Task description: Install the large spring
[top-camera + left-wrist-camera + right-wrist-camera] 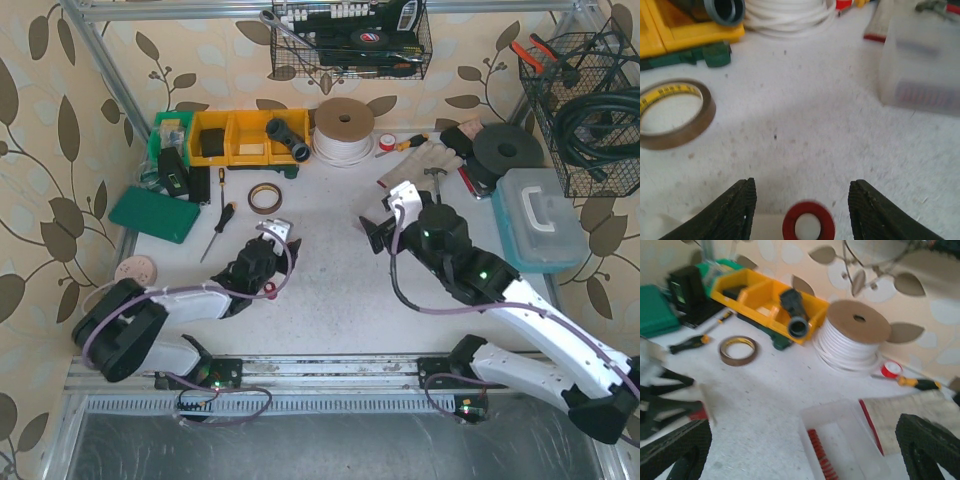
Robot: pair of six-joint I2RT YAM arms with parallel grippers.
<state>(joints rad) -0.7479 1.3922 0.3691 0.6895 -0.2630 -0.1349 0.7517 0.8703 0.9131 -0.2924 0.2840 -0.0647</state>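
My right gripper tips its fingers downward next and lowers them between the tray's sides around the red coil spring (821,455), since the spring lies below inside the clear tray (832,411).
A red coil spring (821,455) lies along the left wall of a clear plastic tray (832,411). The tray is just ahead of my right gripper (802,462), which is open wide and empty, with its fingers (927,445) at the frame edges. The top view shows this gripper (385,232) at mid-table, and the tray is hidden under the arm there. My left gripper (802,210) is open and empty, low over the table. A small red ring (808,227) on a white part sits between its fingers (735,210). The clear tray (920,65) shows blurred to its right. In the top view the left gripper (272,245) is left of centre.
A brown tape roll (265,197) lies ahead of the left gripper. Yellow bins (245,137), a white cable spool (343,130) and a green case (155,213) line the back and left. Screwdrivers (218,232) lie at the left. A blue-lidded box (540,220) stands at the right.
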